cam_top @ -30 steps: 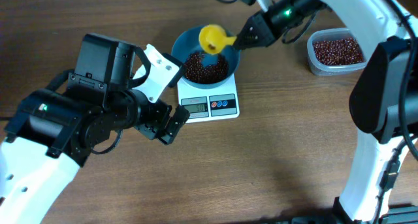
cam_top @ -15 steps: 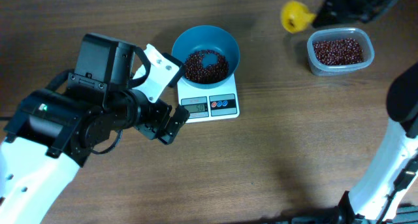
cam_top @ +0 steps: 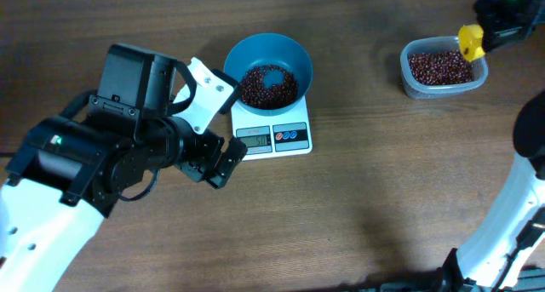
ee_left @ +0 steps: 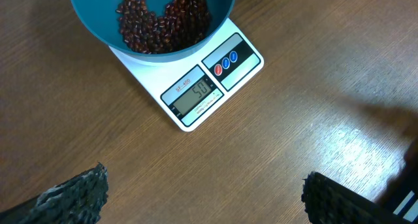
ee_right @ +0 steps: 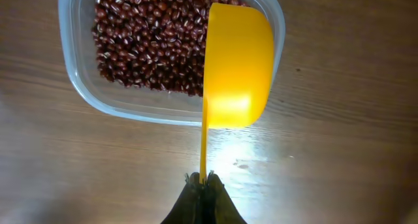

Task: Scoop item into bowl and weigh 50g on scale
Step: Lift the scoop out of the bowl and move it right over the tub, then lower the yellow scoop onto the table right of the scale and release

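The right gripper will next swing to the left in the overhead view over bare table beside the tub, then it needs to go down and release the scoop (cam_top: 471,40), as the target weight is displayed.
The teal bowl (cam_top: 287,52) sits on the white scale (cam_top: 300,145) and holds a heap of reddish-brown beans (cam_top: 267,85). In the left wrist view the bowl (ee_left: 98,28) and the scale (ee_left: 243,67) show at the top, and the display reads about 50. My left gripper (ee_left: 206,198) is open and empty over bare table in front of the scale. My right gripper (ee_right: 204,183) is shut on the handle of a yellow scoop (ee_right: 236,67), held over the right edge of the clear tub of beans (ee_right: 147,44). The scoop (cam_top: 471,40) and tub (cam_top: 443,68) show at the far right overhead.
The left arm's large black and white body (cam_top: 111,156) lies to the left of the scale. The right arm's white links (cam_top: 528,156) run down the right edge. The wood table (cam_top: 358,215) spreads in front.
My right gripper carried the yellow scoop from above the teal bowl rightward to the clear tub. The left arm has not moved.
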